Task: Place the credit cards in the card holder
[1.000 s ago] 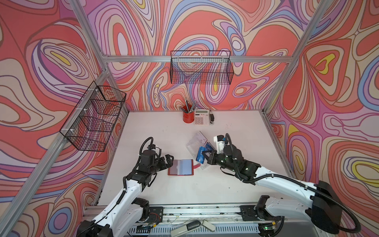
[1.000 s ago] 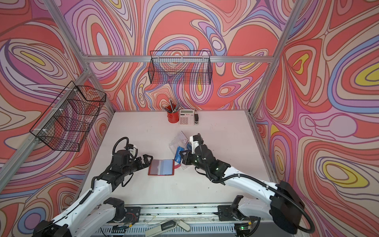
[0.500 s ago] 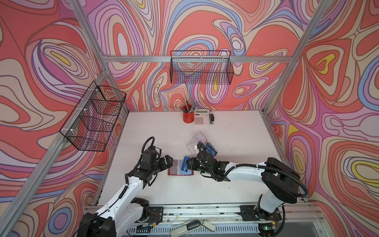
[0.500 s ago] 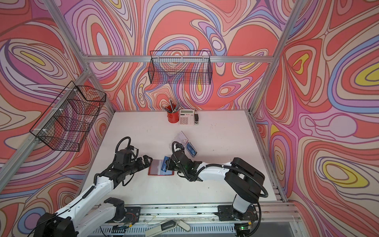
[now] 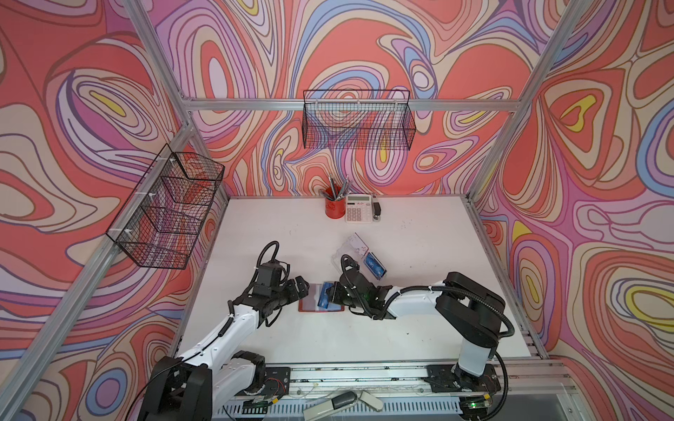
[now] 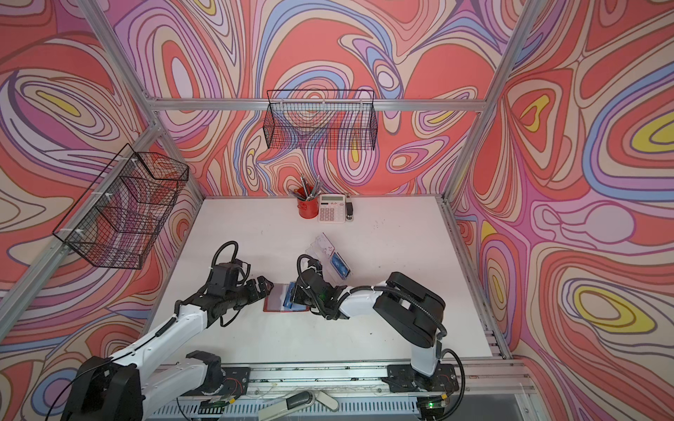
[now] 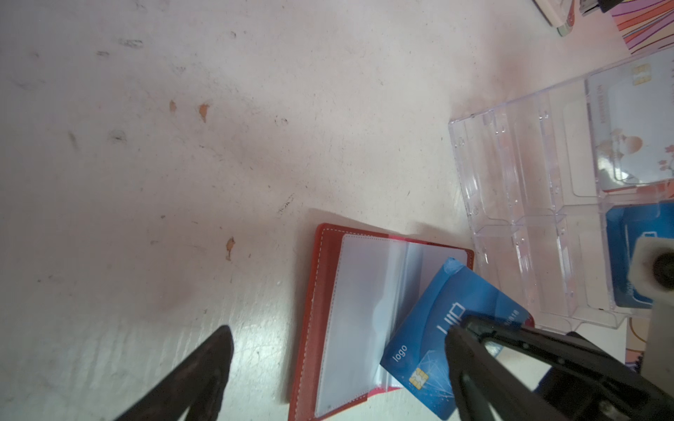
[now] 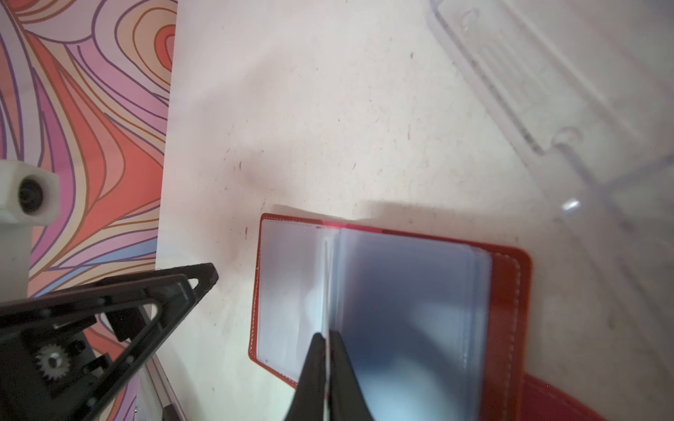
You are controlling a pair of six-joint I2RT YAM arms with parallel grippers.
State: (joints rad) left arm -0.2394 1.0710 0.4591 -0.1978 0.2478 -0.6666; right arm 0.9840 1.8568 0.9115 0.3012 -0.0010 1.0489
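The tilted blue credit card already has its lower edge by the sleeves. I next need to move my right gripper down toward the holder's fold (image 5: 320, 297) (image 8: 336, 277) and release the card there.
The red card holder (image 5: 310, 303) (image 7: 324, 291) (image 8: 507, 291) lies open on the table, clear sleeves up. My right gripper (image 5: 328, 296) (image 8: 327, 340) is shut on a blue credit card (image 5: 322, 298) (image 6: 288, 298) (image 7: 430, 328). The card is held tilted over the holder's right page, just above the sleeves; the right wrist view shows it edge-on. My left gripper (image 5: 297, 288) (image 7: 339, 333) stands open at the holder's left edge, touching nothing. Another blue credit card (image 5: 375, 265) (image 7: 634, 255) and a white card (image 5: 359, 243) sit in a clear stand.
The clear acrylic stand (image 5: 346, 255) (image 7: 529, 204) sits just behind and to the right of the holder. A red pen cup (image 5: 333, 209), a calculator (image 5: 359, 208) and a small black item (image 5: 377, 210) line the back edge. Wire baskets (image 5: 357, 125) hang on the walls.
My right gripper has carried the blue card leftward from the clear stand to over the open holder. The left gripper has edged closer to the holder and narrowed slightly.
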